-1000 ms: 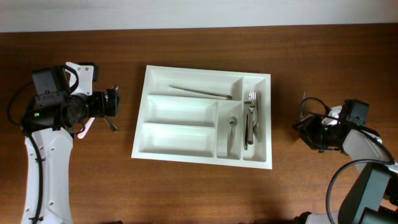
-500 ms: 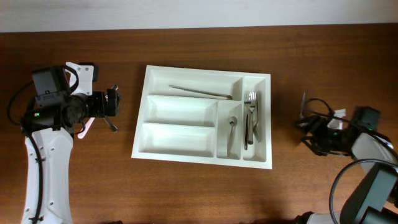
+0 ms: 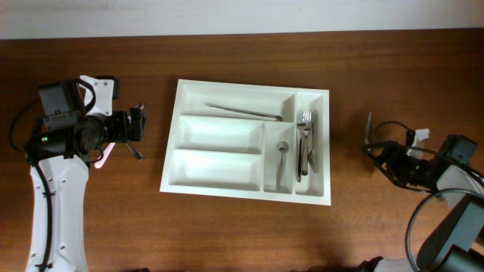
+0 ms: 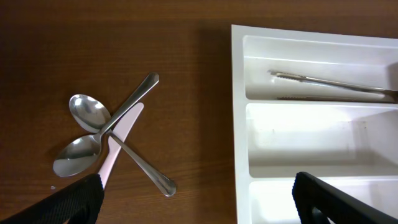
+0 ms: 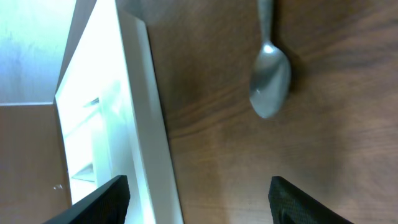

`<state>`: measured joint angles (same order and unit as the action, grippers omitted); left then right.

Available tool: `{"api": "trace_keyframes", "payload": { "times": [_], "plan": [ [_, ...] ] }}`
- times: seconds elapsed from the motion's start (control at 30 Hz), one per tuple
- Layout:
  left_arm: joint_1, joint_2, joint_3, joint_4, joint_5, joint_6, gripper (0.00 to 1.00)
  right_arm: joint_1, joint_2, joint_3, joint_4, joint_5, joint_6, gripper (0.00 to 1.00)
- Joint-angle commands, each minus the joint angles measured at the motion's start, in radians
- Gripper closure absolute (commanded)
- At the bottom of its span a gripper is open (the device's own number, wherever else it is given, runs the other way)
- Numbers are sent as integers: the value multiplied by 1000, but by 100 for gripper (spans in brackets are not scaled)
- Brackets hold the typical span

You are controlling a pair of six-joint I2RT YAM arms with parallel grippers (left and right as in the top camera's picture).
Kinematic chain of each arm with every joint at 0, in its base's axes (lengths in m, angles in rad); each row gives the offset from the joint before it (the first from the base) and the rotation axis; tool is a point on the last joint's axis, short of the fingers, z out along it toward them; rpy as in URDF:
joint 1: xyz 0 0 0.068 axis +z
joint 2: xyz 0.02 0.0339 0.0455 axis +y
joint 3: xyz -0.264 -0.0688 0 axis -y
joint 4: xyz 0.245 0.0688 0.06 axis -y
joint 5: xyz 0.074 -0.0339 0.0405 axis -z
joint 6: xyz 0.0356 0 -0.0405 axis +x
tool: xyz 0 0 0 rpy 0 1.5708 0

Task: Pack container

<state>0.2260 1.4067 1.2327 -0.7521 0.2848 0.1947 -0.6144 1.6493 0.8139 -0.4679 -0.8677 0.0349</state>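
I will move my right gripper outward and down to the loose spoon's bowl next, because the spoon's handle points away.
The white cutlery tray (image 3: 219,168) lies mid-table. It holds a long utensil (image 3: 242,112) in the top compartment, forks (image 3: 305,142) in the right vertical one and a spoon (image 3: 281,160) in the other. My left gripper (image 3: 138,125) is open and empty just left of the tray; the left wrist view (image 4: 199,205) shows two crossed spoons (image 4: 115,134) and a pink-handled piece (image 4: 111,158) below it. My right gripper (image 3: 380,155) is open and empty right of the tray, and a loose spoon (image 5: 269,78) lies on the table beyond it.
The tray's left rim (image 4: 239,124) is close to the left gripper. Its right rim (image 5: 149,124) is close to the right gripper. The loose spoon also shows in the overhead view (image 3: 368,125). Bare wooden table surrounds the tray.
My right arm has drawn back to the right, away from the tray. The spoon on the right stays on the table. The left arm has not moved.
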Motion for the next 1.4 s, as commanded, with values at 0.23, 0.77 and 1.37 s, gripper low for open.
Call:
{"api": "trace_keyframes", "payload": {
  "times": [0.23, 0.77, 1.37],
  "plan": [
    [2, 3, 15, 2, 15, 16, 1, 12, 111, -1, 170, -30, 140, 32],
    [2, 3, 15, 2, 15, 16, 1, 13, 216, -1, 241, 31, 243, 38],
    [2, 3, 15, 2, 15, 16, 1, 32, 290, -1, 285, 107, 349, 47]
  ]
}}
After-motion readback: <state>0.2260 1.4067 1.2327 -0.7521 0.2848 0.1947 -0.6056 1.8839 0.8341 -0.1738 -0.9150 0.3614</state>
